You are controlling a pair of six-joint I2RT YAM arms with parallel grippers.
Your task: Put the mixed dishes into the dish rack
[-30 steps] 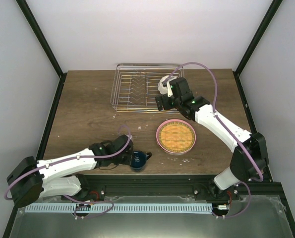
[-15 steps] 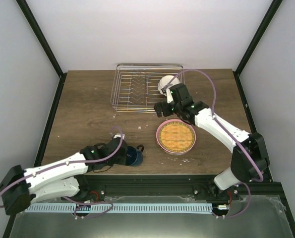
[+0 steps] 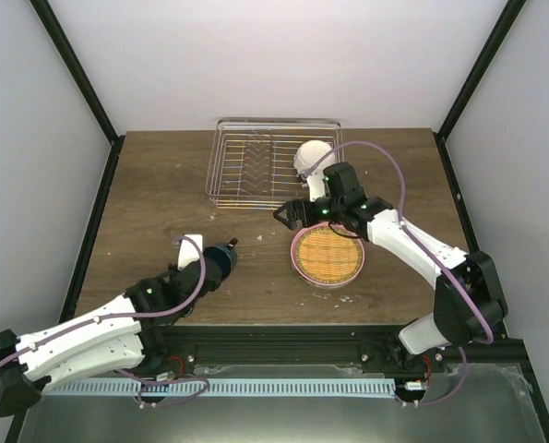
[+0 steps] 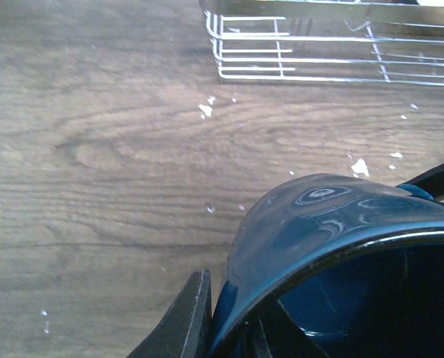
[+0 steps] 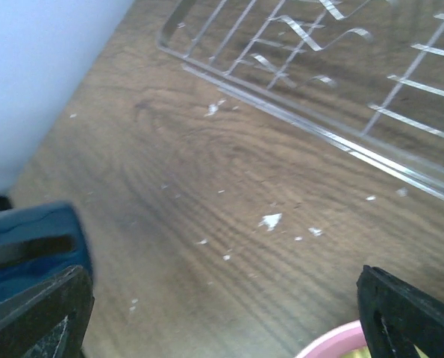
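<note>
My right gripper moves back and to the left in the top view onto the mug's black handle (image 3: pixel 232 243) (image 5: pixel 33 252) next, since it juts free of my left gripper.
My left gripper (image 3: pixel 219 259) is shut on the rim of the dark blue mug (image 3: pixel 229 251), held over the table's middle left. In the left wrist view the mug (image 4: pixel 341 246) fills the lower right, one finger (image 4: pixel 186 317) outside its wall. My right gripper (image 3: pixel 289 214) is open and empty, just in front of the dish rack (image 3: pixel 256 168). The white scalloped bowl (image 3: pixel 312 155) sits in the rack's right end. The yellow-lime plate (image 3: pixel 328 254) lies on the pink plate (image 3: pixel 297 259). The mint-green plate is out of view.
The right wrist view shows the rack's front wall (image 5: pixel 341 127), the mug (image 5: pixel 27 239) at the left edge, the pink plate's rim (image 5: pixel 333 349) and white crumbs (image 5: pixel 269 221) on the wood. Black frame posts flank the table.
My left gripper has carried the mug from the front edge up and to the left. My right gripper has left the bowl in the rack and drawn back toward the front left.
</note>
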